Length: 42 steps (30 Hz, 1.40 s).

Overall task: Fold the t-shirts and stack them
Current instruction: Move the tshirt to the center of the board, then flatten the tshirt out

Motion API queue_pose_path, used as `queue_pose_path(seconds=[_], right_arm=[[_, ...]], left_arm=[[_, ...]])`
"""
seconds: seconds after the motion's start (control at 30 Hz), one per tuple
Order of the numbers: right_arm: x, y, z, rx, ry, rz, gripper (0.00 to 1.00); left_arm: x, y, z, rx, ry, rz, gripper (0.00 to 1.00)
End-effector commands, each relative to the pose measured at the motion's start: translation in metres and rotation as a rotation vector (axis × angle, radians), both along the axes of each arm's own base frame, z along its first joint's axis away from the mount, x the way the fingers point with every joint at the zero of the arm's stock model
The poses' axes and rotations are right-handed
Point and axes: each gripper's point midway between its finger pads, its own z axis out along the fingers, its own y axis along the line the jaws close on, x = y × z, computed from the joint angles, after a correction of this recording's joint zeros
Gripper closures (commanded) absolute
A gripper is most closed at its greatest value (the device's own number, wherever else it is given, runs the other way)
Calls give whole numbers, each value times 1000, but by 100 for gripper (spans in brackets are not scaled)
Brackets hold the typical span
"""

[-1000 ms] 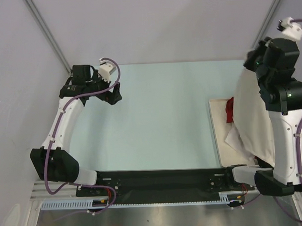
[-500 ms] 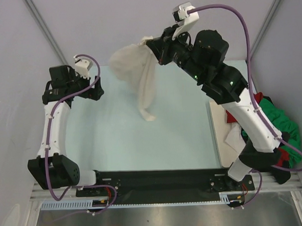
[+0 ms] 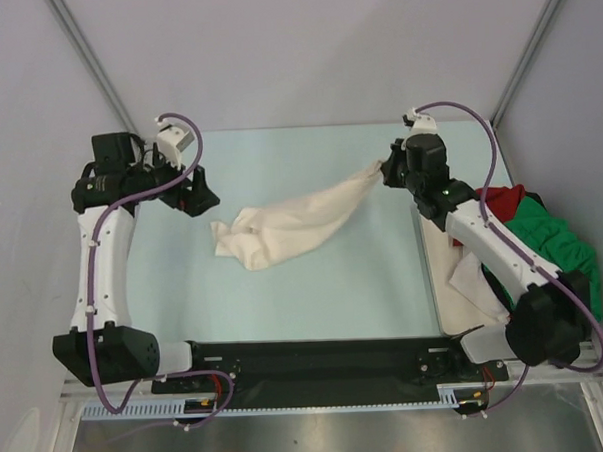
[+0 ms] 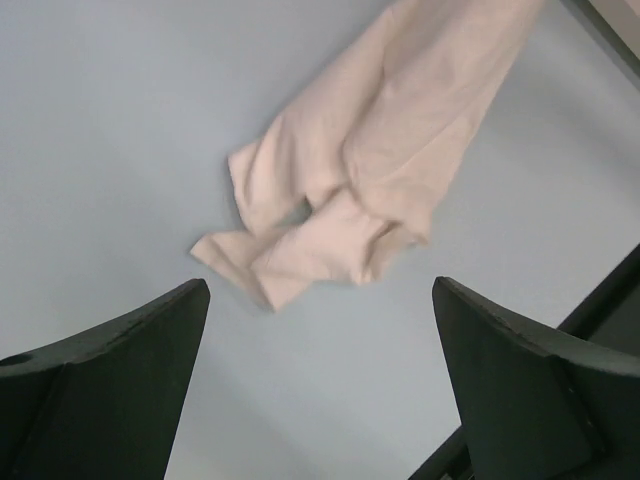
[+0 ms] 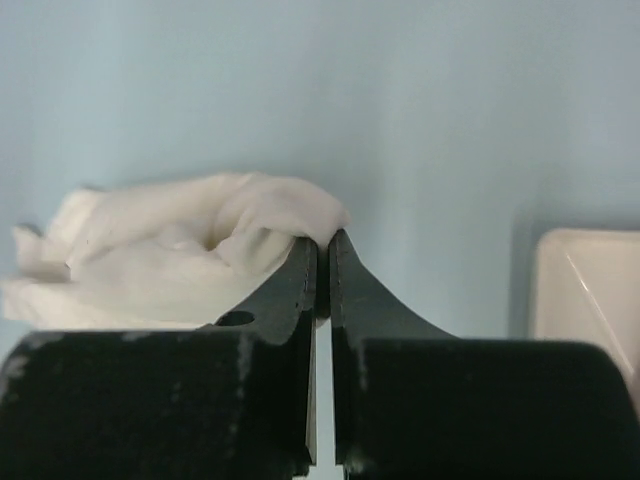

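Next, my left gripper moves down and to the right in the top view onto the cream t-shirt's far crumpled corner [image 3: 244,216] [image 4: 246,170], which juts from its bunched end.
The cream t-shirt [image 3: 286,224] lies bunched and stretched across the middle of the pale blue table. My right gripper [image 3: 383,169] is shut on its right end and holds that end well above the table; the wrist view shows the cloth [image 5: 190,250] pinched at my closed fingertips [image 5: 322,243]. My left gripper [image 3: 202,197] is open and empty, hovering just left of the shirt's crumpled left end [image 4: 320,235]. The red t-shirt [image 3: 501,199] and the green t-shirt [image 3: 552,240] lie in a heap at the right edge.
A white board [image 3: 446,280] lies at the table's right side, with white cloth [image 3: 476,278] partly on it. Grey walls close in the back and sides. A black rail [image 3: 317,360] runs along the near edge.
My right arm has swung the cream shirt from the right pile up over the table and lowered it, so it now lies stretched across the middle. My left gripper moved slightly left and up.
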Motion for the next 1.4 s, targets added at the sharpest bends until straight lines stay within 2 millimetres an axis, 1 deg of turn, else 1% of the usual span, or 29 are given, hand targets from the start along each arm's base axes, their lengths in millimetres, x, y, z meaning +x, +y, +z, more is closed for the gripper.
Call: queue_pose_path(seconds=[0.0,0.03,0.07,0.1,0.17,0.2,0.23,0.27,0.3,0.33,0.4,0.43,0.5,0.53,0.57,0.6,0.63,0.67,0.77,0.83,0.87,0.9,0.93,1.0,1.07,1.1,1.2,1.3,1.37], right_arm=[[37,-9,19,39,-136,-4,100],[50,-7,-5,-3,-94,4,100],[60,-5,1,-30,-109,23,100],[71,-10,-6,-81,-101,23,100],[91,-24,-44,-148,27,-21,100],[108,-31,-21,-143,-2,-53,100],[118,-49,-23,-129,24,-111,94],[123,-60,-52,-147,122,-145,78],[135,-66,-31,-115,102,-178,66],[137,-77,-36,-79,140,-221,51],[127,-73,-45,-71,217,-230,43],[118,-59,-49,-77,233,-208,39],[95,-40,-36,-89,206,-199,30],[77,-34,-61,-118,254,-195,27],[59,-10,-44,-102,203,-176,27],[38,-1,-74,-128,255,-154,26],[25,16,-77,-116,243,-119,26],[10,52,-79,-57,220,-56,26],[-29,107,-99,37,238,66,28],[-33,127,-106,105,234,69,32],[-38,135,-114,103,241,82,33],[-41,146,-116,117,241,93,34],[-41,154,-127,119,256,105,36],[-41,172,-127,138,261,135,37],[-39,175,-153,68,330,102,37],[-34,184,-146,65,324,99,37],[-31,190,-154,35,332,96,35],[-29,196,-164,18,337,92,34],[-29,200,-185,-17,365,99,33]], left_arm=[[-25,-14,-13,-30,29,-127,0],[-12,-6,-18,2,-1,-85,0],[-6,6,-43,40,53,-3,0],[1,14,-54,66,66,42,1],[12,23,-71,105,67,85,1],[13,29,-89,138,107,107,2],[17,31,-95,155,103,117,2],[16,33,-106,176,118,121,3],[18,34,-116,204,128,127,3],[24,33,-119,219,107,134,3],[24,31,-142,264,132,133,3],[29,29,-147,274,120,131,3],[36,28,-163,281,161,148,3],[41,17,-165,280,157,129,5],[51,14,-168,269,170,146,6],[59,8,-168,282,156,157,6],[66,3,-168,299,144,156,7],[76,-3,-170,317,136,149,7],[97,-35,-170,353,63,91,7],[107,-52,-191,348,104,66,6],[119,-59,-182,329,93,64,6],[124,-61,-185,323,112,68,6],[125,-62,-203,326,173,66,7],[136,-65,-204,328,175,72,5],[140,-61,-220,371,212,98,2],[139,-59,-226,382,232,108,1],[135,-57,-242,387,272,124,2],[134,-62,-250,372,287,119,8],[132,-65,-255,367,301,114,18]])
